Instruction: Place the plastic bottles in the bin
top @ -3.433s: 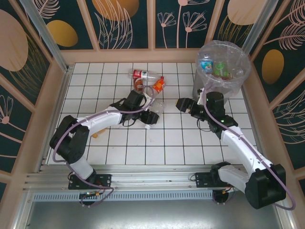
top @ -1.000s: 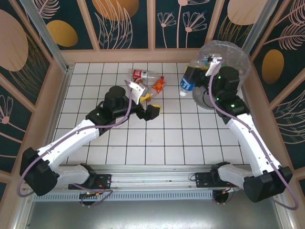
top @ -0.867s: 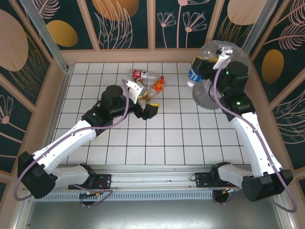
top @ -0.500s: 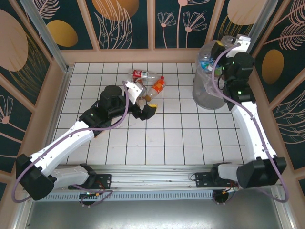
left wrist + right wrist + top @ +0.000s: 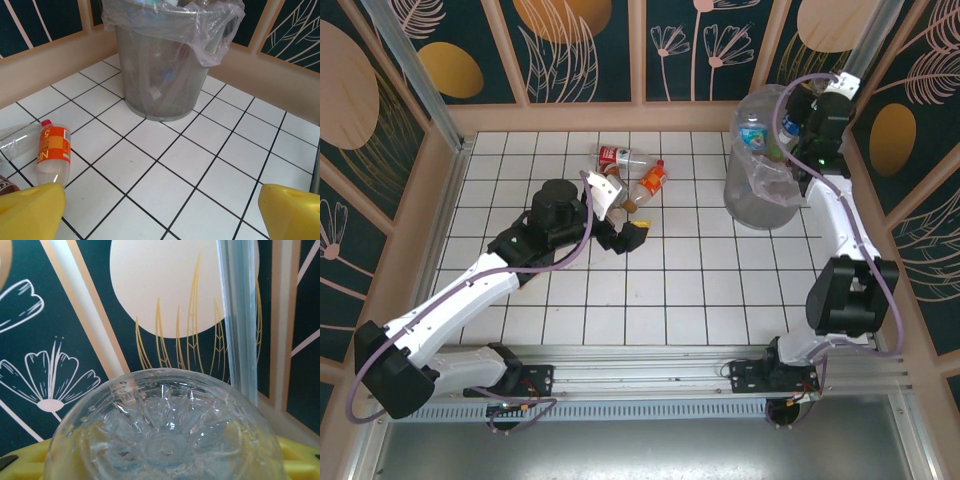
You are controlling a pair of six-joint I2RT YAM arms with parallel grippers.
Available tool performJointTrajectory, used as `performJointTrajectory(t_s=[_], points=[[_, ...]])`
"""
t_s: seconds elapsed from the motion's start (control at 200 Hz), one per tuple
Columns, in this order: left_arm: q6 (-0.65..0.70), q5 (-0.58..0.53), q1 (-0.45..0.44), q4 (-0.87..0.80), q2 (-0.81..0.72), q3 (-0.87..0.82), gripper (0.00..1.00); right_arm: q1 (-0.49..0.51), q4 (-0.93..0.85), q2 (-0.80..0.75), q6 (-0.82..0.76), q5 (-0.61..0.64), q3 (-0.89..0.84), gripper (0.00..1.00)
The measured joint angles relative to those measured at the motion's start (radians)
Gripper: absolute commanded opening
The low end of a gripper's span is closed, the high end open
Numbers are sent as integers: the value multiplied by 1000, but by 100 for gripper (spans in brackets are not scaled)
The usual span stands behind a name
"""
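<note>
The robot's right gripper holds the clear bottle near the bin's rim, so next it needs to move away from the metal post, farther over the bin's opening, to let the bottle go.
Above the far right side of the bin, my right gripper is shut on a clear plastic bottle with a blue label. That bottle's ribbed base sits between the yellow fingers of the right gripper. Inside the bin lies another blue-labelled bottle. On the tiles lie a red-labelled bottle, an orange-labelled bottle and a brown one. My left gripper is open just in front of them, holding nothing. In the left wrist view the left gripper faces the bin, with the orange-labelled bottle at the left.
Wooden walls fence the white tiled floor on three sides. A clear crinkled bag hangs over the bin's rim. A metal post stands close beside the right gripper. A small orange scrap lies by the left arm.
The right arm has lifted the blue-labelled bottle from beside the bin to above its far right rim. The left arm has hardly moved in the last second.
</note>
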Motion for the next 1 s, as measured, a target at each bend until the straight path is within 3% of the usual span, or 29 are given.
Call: performJointTrajectory(t_s=[0.42, 0.641, 0.801, 1.001], points=[[0, 27, 0, -14, 26, 0, 99, -14, -49, 219, 45, -247, 127, 61], [0, 35, 0, -18, 27, 0, 99, -23, -110, 219, 18, -291, 146, 80], [0, 39, 0, -19, 38, 0, 99, -25, -161, 219, 14, -303, 177, 84], [0, 38, 0, -19, 40, 0, 99, -25, -209, 217, 16, -305, 251, 81]])
